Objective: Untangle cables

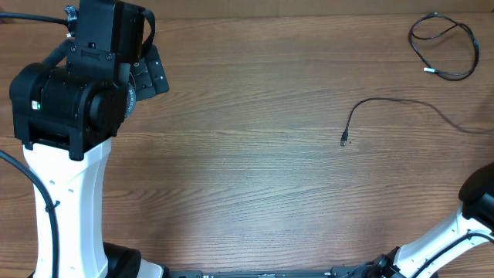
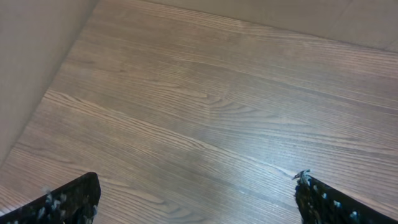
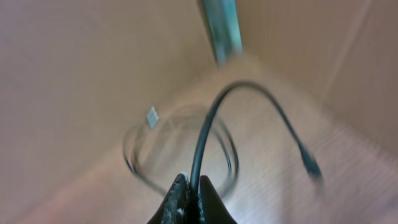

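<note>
The right gripper next moves down and to the left in the overhead view, onto the tabletop [image 1: 472,97] beside the looped cable, and releases the stretched, already untangled cable.
Two thin black cables lie apart at the table's far right. One is a loose loop [image 1: 475,54] at the back right corner, with a pale plug end [image 1: 427,70]. The other cable [image 1: 378,100] runs stretched out from its plug [image 1: 343,141] to the right edge of the overhead view. In the right wrist view, my right gripper [image 3: 191,180] is shut on this stretched cable [image 3: 208,124], which arcs over to its dark plug [image 3: 311,167]. The looped cable [image 3: 127,152] lies blurred behind it. My left gripper [image 1: 151,76] hangs open and empty at the back left [image 2: 196,199].
The left arm's white column [image 1: 69,208] and black housing fill the left side of the table. Part of the right arm [image 1: 463,216] shows at the front right corner. A wall [image 2: 31,68] borders the table on the left of the left wrist view.
</note>
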Motion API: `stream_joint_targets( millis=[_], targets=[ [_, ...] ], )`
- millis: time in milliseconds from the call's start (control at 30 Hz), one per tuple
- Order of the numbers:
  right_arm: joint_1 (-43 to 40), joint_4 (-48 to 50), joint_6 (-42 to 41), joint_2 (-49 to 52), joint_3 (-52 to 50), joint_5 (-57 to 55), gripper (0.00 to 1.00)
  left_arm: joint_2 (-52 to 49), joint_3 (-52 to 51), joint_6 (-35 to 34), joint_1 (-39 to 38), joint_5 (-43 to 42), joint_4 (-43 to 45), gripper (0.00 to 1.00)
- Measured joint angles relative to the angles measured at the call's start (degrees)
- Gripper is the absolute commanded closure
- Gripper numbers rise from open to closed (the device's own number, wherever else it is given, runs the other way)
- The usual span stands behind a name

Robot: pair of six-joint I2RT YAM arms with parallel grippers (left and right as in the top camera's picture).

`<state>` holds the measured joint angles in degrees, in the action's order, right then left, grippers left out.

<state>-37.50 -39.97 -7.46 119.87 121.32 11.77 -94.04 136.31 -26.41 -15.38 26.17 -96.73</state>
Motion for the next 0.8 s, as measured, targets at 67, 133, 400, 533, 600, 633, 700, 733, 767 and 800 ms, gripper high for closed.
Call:
stream_joint_targets(
  millis=[67,133,400,533,600,633,700,733,767,800],
  targets=[
    [0.0,3.7,0.0,0.2,-6.5,-0.1,0.96,0.0,0.0,0.0,0.0,-0.1,0.0,0.00],
    [0.0,6.1,0.0,0.4,-12.3,-0.3,0.96,0.0,0.0,0.0,0.0,-0.2,0.0,0.01],
    [0.0,17.2,0.0,0.6,-31.1,-2.4,0.96,-0.8,0.0,0.0,0.0,-2.1,0.0,0.00],
    [0.0,20.2,-0.2,0.6,-35.1,-2.7,0.00,-2.0,-0.9,0.0,0.0,-2.6,0.1,0.00],
    [0.0,20.9,-0.5,0.6,-35.6,-2.7,0.00,-2.4,-1.0,0.1,0.0,-3.3,0.4,0.00],
    [0.0,21.1,-0.9,0.6,-35.6,-2.4,0.00,-2.5,-1.0,0.5,0.0,-4.0,0.8,0.00],
    [0.0,19.8,-1.4,0.6,-34.8,0.0,0.00,-2.5,-0.9,1.6,0.0,-6.0,1.2,0.00],
    [0.0,18.3,-1.7,0.6,-34.2,1.4,0.00,-2.4,-0.7,2.2,0.0,-6.8,1.2,0.00],
    [0.0,16.7,-1.8,0.6,-33.3,3.0,0.00,-2.4,-0.4,2.5,0.0,-7.5,1.3,0.00],
    [0.0,14.7,-1.7,0.6,-32.0,4.8,0.00,-2.3,-0.2,2.8,0.0,-8.1,1.6,0.00]
  ],
)
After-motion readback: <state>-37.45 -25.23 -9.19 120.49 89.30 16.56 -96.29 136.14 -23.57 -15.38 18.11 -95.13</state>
